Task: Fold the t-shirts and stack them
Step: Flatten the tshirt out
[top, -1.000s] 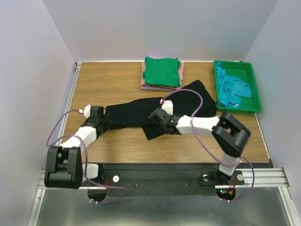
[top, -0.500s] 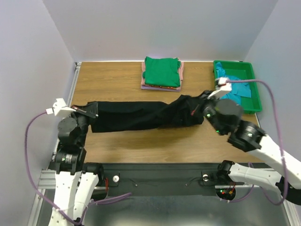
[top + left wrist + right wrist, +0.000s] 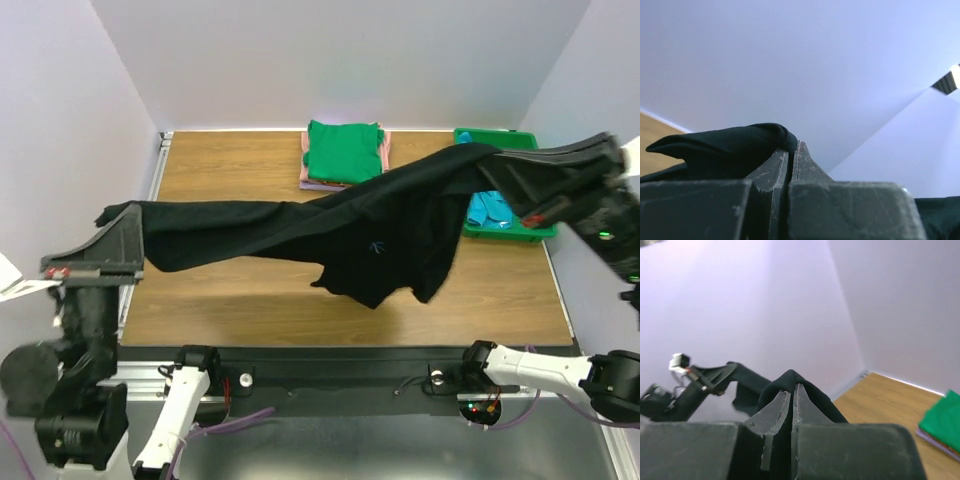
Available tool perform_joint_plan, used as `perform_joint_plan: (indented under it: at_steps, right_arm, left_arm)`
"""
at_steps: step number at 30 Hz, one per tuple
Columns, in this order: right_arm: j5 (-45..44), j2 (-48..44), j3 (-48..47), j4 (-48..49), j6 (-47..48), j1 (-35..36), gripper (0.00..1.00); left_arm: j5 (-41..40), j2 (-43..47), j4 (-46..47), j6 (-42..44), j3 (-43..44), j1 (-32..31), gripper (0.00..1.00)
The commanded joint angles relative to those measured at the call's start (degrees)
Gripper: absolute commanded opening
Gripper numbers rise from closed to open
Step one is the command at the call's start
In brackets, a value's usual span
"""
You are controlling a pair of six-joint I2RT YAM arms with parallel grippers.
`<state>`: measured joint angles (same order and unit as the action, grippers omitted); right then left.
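Note:
My left gripper next moves down and outward and releases its t-shirt end while still above the tabletop (image 3: 214, 192), since the black t-shirt (image 3: 380, 240) hangs stretched in the air and can drop spread out.
The large black t-shirt (image 3: 380, 240) with a tiny blue starburst mark hangs stretched in the air above the table, held at both ends. My left gripper (image 3: 125, 215) is shut on its left end, and the cloth (image 3: 730, 147) bunches over my left fingertips. My right gripper (image 3: 492, 158) is shut on its right end, with cloth (image 3: 805, 390) draped over the closed tips. A folded green t-shirt (image 3: 345, 150) tops a stack with pink and lilac ones at the back centre. A teal t-shirt (image 3: 492, 205) lies crumpled in the green tray.
The rigid green plastic tray (image 3: 538, 185) stands at the back right of the wooden table (image 3: 230, 300). Lilac walls close in on the left, back and right. Both arms are raised high near the side walls.
Both grippers have lifted the black t-shirt off the table and pulled apart, left arm up and left, right arm up and right. The shirt now hangs spread in the air.

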<state>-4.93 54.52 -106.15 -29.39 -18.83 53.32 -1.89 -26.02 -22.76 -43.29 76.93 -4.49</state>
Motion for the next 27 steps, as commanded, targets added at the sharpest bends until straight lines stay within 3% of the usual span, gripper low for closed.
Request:
perform_joint_plan:
  at_steps: [1,5,11,14,15,17,18,20,22,23,24,25,26,27]
  right_arm:
    - [14.9,3.4,-10.7,-0.9,1.3,0.2,0.0]
    - [22.7,6.5,-17.8,-1.1,-1.0,0.2,0.0]
    - [13.1,7.7,-20.0,-1.1,1.7,0.2,0.01]
    - [-2.7,8.4,-16.2,-1.0,6.0,0.2,0.0]
    - [-14.5,9.2,-15.2,-0.6,8.2,0.2,0.0]
    - [-27.0,12.9,-12.5,0.4,11.0,0.2,0.0]
    - [-38.4,14.3,-9.3,2.1,14.1,0.2,0.01]
    - [-47.8,18.0,-1.0,7.6,18.2,-0.8,0.01]
    - [-45.3,19.8,5.5,10.5,16.4,-6.0,0.01]
    - [-40.0,21.6,7.9,10.6,14.2,-10.0,0.01]
    - [-29.3,23.1,13.2,11.4,9.0,-19.0,0.01]
    - [-25.3,24.7,15.5,12.9,7.5,-22.4,0.01]
    - [-22.1,26.6,17.6,14.6,7.1,-24.9,0.06]
    - [-17.3,32.9,17.5,15.6,7.0,-28.0,0.15]
  left_arm:
    - [1.5,-0.7,0.0,1.5,7.3,-0.1,0.0]
    - [3.7,0.0,-1.4,1.1,12.2,-0.1,0.0]
    - [3.7,2.1,-0.8,-0.7,9.9,-0.1,0.0]
    - [2.3,0.6,-0.4,-1.6,5.8,-0.1,0.0]
    - [0.2,0.1,-0.4,-2.1,2.9,-0.1,0.0]
    - [-1.8,-2.4,-0.3,-2.1,-0.9,-0.1,0.0]
    - [-4.8,-3.2,0.0,-2.8,-3.1,-0.1,0.0]
    - [-8.5,-6.6,1.7,-3.2,-10.8,-0.1,0.0]
    - [-11.1,-9.6,3.1,-4.1,-18.9,-0.1,0.0]
    - [-13.9,-13.7,5.0,-4.4,-21.4,-0.1,0.05]
    - [-15.4,-16.1,6.0,-4.9,-23.5,0.0,0.29]
    - [-16.8,-18.6,7.1,-5.0,-26.5,0.3,0.73]
    - [-19.4,-24.5,9.4,-5.2,-27.3,0.9,0.98]
    - [-18.9,-27.8,10.4,-4.9,-27.1,3.1,0.98]
